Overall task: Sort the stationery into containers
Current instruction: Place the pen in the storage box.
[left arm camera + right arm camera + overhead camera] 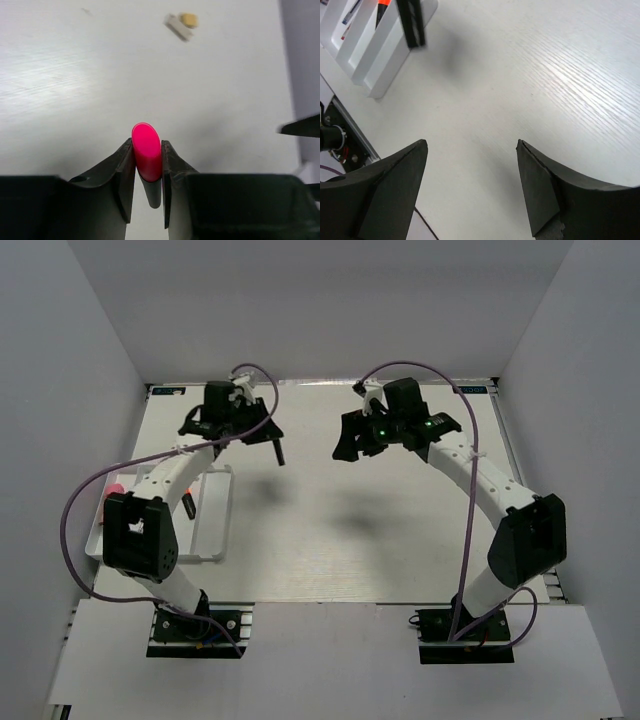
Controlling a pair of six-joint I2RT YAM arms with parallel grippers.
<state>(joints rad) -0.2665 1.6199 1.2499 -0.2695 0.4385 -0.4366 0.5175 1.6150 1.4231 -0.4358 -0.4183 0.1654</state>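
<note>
I should swing my left gripper back and left in the top view, then lower the highlighter over the tray's slot (186,511) with the similar orange-marked item.
My left gripper (147,146) is shut on a black highlighter with a pink cap (146,155), its cap end pointing toward the wrist camera. In the top view this gripper (262,435) hangs over the far left of the table, and the highlighter's black body (277,450) sticks out below it. Beyond it on the table lie a white eraser (178,27) and a tan eraser (189,19). The white divided tray (215,540) lies at the left. My right gripper (350,440) (472,145) is open and holds nothing.
The tray (380,65) holds an orange-marked item (190,505) (384,7), and a pink-capped item (115,486) shows at its left side. White walls close in the table on three sides. Purple cables loop above both arms.
</note>
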